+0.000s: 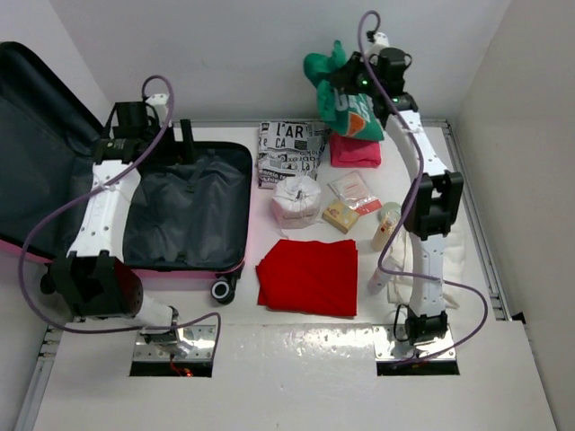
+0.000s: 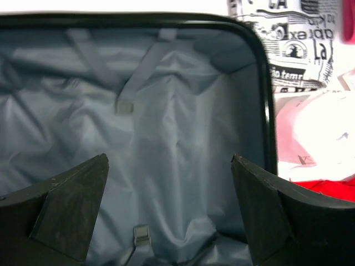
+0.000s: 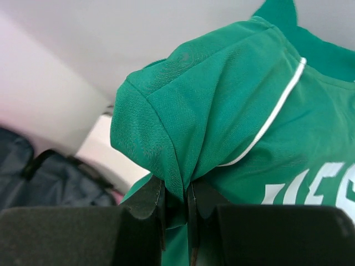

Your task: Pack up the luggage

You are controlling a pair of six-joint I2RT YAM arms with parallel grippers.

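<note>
My right gripper will next go back, down and left in the top view to release the jersey (image 1: 346,106), as the luggage's bare lining is lower there.
The luggage (image 1: 193,215) lies open on the left of the table, its pink shell showing along the front edge and its lid tilted up at far left. Nothing lies on the dark grey lining (image 2: 166,127). My left gripper (image 1: 184,135) (image 2: 169,160) hovers over the luggage's back edge, open, with nothing between its fingers. At the back of the table my right gripper (image 1: 349,83) (image 3: 176,191) is shut on a pinch of a green jersey (image 1: 346,106) (image 3: 222,111) with white lettering, which hangs lifted off the table.
Right of the luggage lie a newspaper-print pouch (image 1: 289,148), a pink folded cloth (image 1: 355,150), a white bundle (image 1: 296,199), small packets (image 1: 353,190), a yellow box (image 1: 341,216), a bottle (image 1: 386,224) and a red folded cloth (image 1: 308,276). White cloth (image 1: 454,260) lies beside the right arm.
</note>
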